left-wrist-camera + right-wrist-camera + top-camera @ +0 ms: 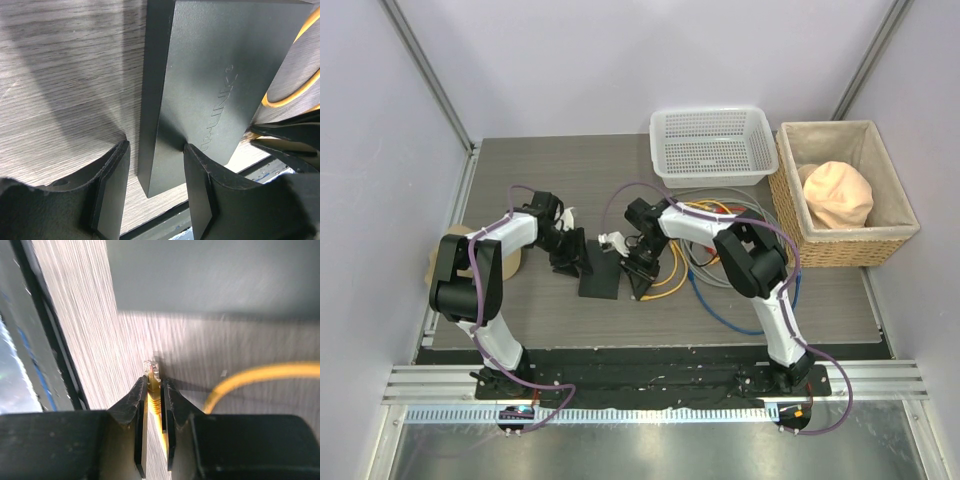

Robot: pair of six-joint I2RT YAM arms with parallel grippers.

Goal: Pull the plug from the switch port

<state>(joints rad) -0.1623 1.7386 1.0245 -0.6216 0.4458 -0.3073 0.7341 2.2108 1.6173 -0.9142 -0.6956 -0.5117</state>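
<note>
The plug is free of the switch, so it goes up with my right gripper next, then outward, away from the switch, over the cable tangle [699, 261].
The switch [601, 278] is a flat matte-black box lying on the wooden table between my two arms. In the left wrist view the switch [200, 85] takes up the upper middle of the frame. My left gripper [156, 146] is open and straddles its near corner. The right finger touches the top face and a gap shows beside the left finger. My right gripper [154, 382] is shut on the yellow cable's plug [153, 371]. The plug's clear tip sticks out past the fingertips over bare table, free of any socket. In the top view the right gripper [642, 283] sits just right of the switch.
The yellow cable [670, 275] loops back into a tangle of grey and blue cables [720, 250]. A white mesh basket [712, 145] stands at the back. A wicker basket [840, 200] with a peach lump stands at the right. A tan roll [440, 262] lies by the left arm.
</note>
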